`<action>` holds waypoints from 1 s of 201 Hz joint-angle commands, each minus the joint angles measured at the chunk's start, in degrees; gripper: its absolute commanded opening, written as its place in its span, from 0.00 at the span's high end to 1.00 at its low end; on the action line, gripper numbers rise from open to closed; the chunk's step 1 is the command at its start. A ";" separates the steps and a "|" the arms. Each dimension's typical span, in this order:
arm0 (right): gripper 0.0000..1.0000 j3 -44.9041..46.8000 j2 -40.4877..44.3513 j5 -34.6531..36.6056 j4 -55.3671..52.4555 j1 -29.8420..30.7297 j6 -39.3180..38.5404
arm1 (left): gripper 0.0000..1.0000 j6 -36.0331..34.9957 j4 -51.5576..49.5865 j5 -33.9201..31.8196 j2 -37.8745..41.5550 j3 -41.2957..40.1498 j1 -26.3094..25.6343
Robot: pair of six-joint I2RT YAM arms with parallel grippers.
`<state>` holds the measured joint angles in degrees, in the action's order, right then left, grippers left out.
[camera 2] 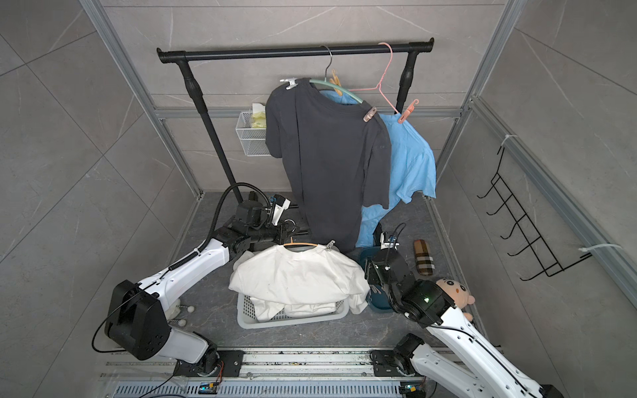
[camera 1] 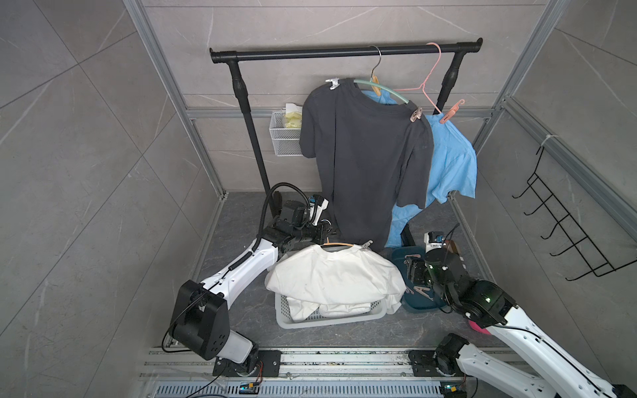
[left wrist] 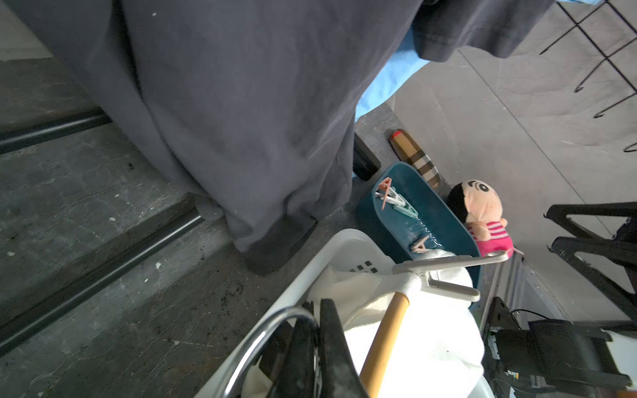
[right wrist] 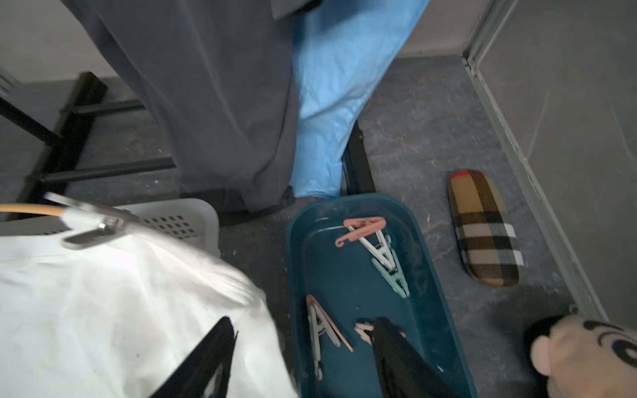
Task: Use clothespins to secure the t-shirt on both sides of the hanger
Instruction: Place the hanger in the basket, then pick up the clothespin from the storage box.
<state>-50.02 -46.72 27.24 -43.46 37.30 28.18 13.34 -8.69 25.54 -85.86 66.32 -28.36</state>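
Note:
The shirt is hanging over the white basket. My left gripper should next go down and let go of the metal hook [left wrist: 262, 337] by the white basket's far rim [left wrist: 306, 277], below my fingertips.
A white t-shirt [camera 1: 331, 275] hangs on a wooden hanger [left wrist: 386, 341] over the laundry basket. My left gripper [left wrist: 319, 305] is shut on the hanger's metal hook [left wrist: 262, 337]; in a top view it [camera 1: 325, 227] sits just behind the shirt's collar. One pale grey clothespin [left wrist: 444, 265] clips the shirt's shoulder nearest the teal tray [right wrist: 293, 241]. The other shoulder is in view. In the tray lie several loose clothespins, among them a pink one [right wrist: 362, 229] and a grey one [right wrist: 319, 330]. My right gripper [right wrist: 302, 322] is open above the tray's near end, one finger over the shirt, one over a tan clothespin [right wrist: 362, 330].
A black t-shirt [camera 1: 365, 155] and a blue one [camera 1: 451, 165] hang clipped on the black rack [camera 1: 344, 51] just behind. The white basket [camera 1: 331, 322] holds folded cloth. A plaid case [camera 2: 423, 256] and a plush doll [camera 2: 455, 291] lie right of the tray, near the wall.

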 commanded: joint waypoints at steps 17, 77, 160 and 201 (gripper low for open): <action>0.36 3.09 -6.14 -4.09 0.00 -3.59 6.93 | 1.00 0.92 2.36 -2.74 -2.90 0.43 1.50; 0.43 11.74 -11.93 -17.20 8.72 -14.84 9.39 | 1.00 1.80 -0.12 -5.03 -7.29 2.18 3.22; 0.49 11.14 -23.44 -14.33 19.70 -19.57 16.83 | 0.51 1.78 -4.50 -8.26 -2.49 2.91 3.22; 0.43 10.29 -26.44 -9.88 25.24 -20.16 24.78 | 0.45 -0.31 -7.00 -11.70 6.07 -0.60 3.22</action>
<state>-38.39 -71.88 13.63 -23.42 17.74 46.33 15.33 -14.15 16.43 -87.02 67.07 -25.39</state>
